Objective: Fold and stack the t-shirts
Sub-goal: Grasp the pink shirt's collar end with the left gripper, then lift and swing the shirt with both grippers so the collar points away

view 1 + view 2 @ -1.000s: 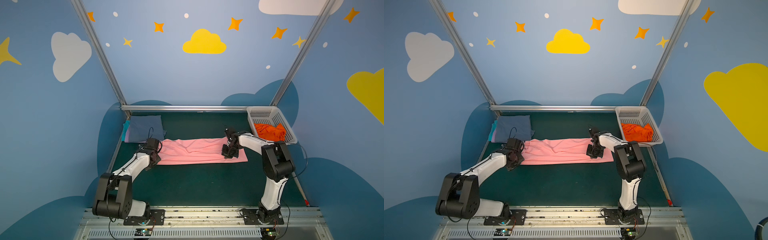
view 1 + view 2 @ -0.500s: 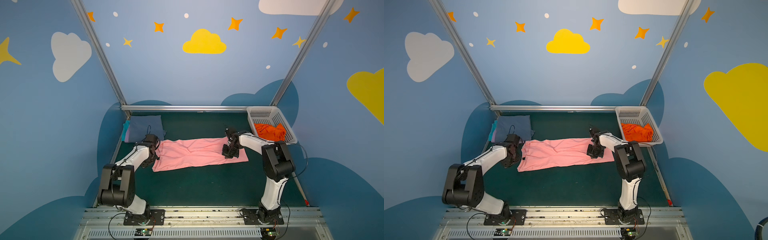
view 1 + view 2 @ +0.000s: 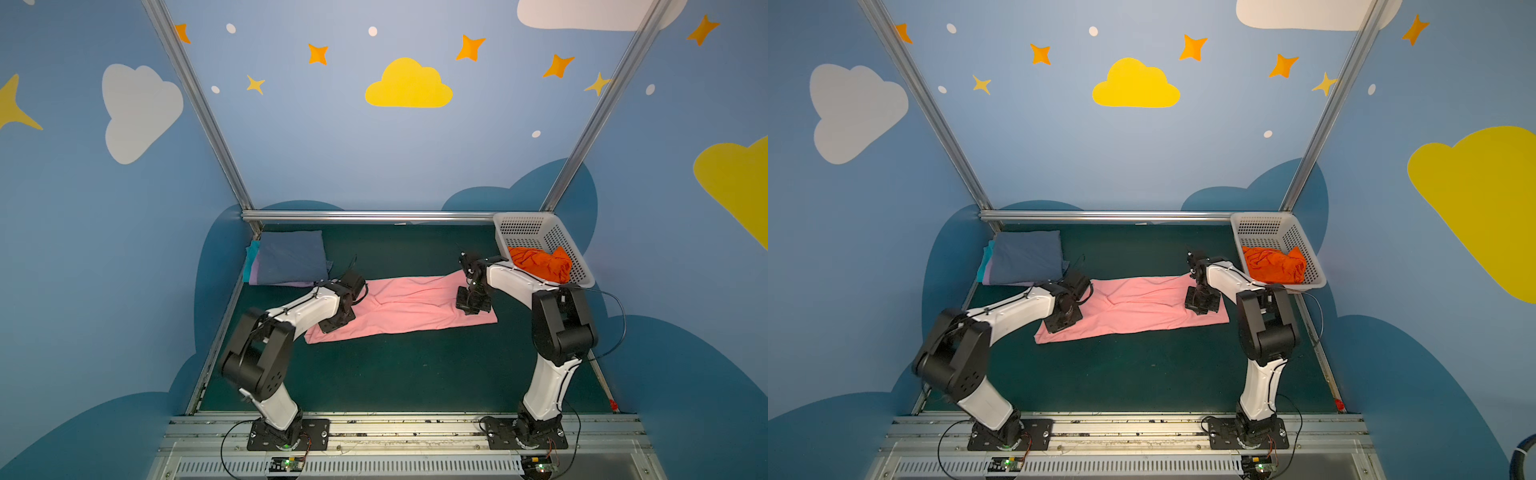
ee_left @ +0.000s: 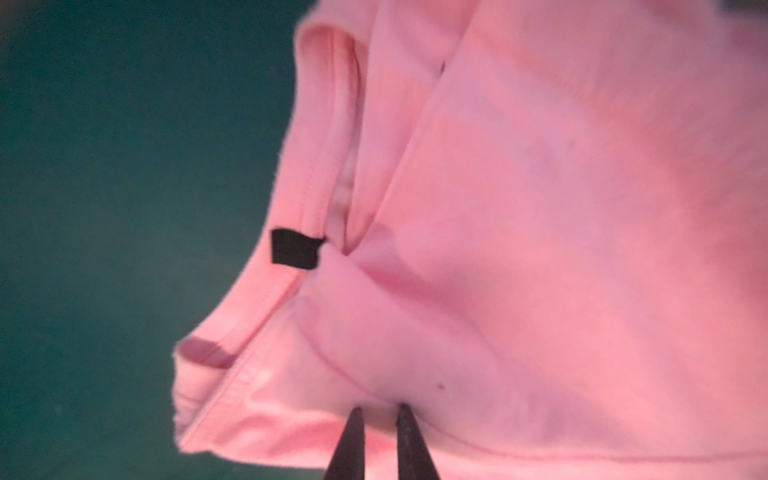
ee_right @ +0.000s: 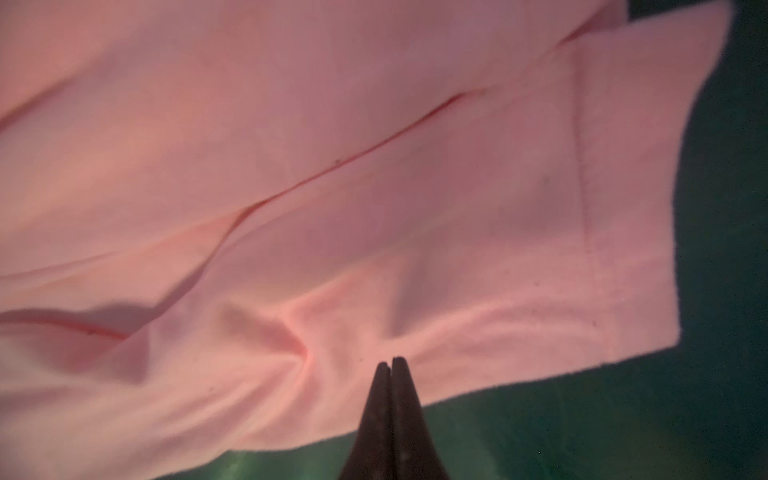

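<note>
The t-shirt's hem end swings back with my right gripper toward the base onto the bare tabletop by the front bar (image 3: 404, 385) for release next, as the t-shirt's crosswise.
A light pink t-shirt (image 3: 407, 303) (image 3: 1142, 303) lies as a long band across the green table; its collar and small dark neck label (image 4: 295, 254) show in the left wrist view. My left gripper (image 3: 334, 322) (image 3: 1061, 322) (image 4: 380, 409) is low over the shirt's left end, its fingertips close together with a small gap between them. My right gripper (image 3: 471, 305) (image 3: 1200, 305) (image 5: 391, 361) is shut, its tips resting on the shirt near the right hem. A folded stack sits at the back left: slate-blue t-shirt (image 3: 291, 257) over lavender (image 3: 282, 283) and teal (image 3: 250, 262).
A white perforated basket (image 3: 519, 232) (image 3: 1262, 230) stands at the back right corner with a crumpled orange t-shirt (image 3: 540, 264) (image 3: 1273, 266) inside. Metal frame posts and a rail bound the table's back and sides.
The shirt's left end has been drawn toward the front and now lies wider. My left gripper moved from the shirt's far left edge onto that end. The right gripper moved slightly to the right.
</note>
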Action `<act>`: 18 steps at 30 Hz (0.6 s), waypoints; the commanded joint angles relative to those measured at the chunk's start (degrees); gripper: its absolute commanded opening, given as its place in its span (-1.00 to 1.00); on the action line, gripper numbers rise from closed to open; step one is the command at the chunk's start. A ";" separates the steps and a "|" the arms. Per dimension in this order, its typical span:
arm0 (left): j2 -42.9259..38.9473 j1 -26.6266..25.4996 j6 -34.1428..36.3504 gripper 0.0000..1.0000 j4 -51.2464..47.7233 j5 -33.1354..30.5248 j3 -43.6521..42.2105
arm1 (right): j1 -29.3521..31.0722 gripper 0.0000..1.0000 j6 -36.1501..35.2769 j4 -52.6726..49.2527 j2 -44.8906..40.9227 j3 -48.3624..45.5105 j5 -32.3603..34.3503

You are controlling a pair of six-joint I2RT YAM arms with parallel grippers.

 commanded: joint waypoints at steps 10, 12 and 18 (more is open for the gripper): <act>20.57 -2.04 4.72 -0.65 0.38 1.86 19.05 | 7.74 -0.94 3.41 0.00 -7.34 -15.76 4.41; 23.88 -3.09 5.53 -0.64 0.62 3.85 23.40 | 12.88 -0.94 5.40 1.46 -11.92 -21.14 4.37; 35.93 -9.14 9.49 -0.58 -4.78 5.63 43.88 | 32.08 -0.96 16.23 7.36 -20.58 -32.22 2.07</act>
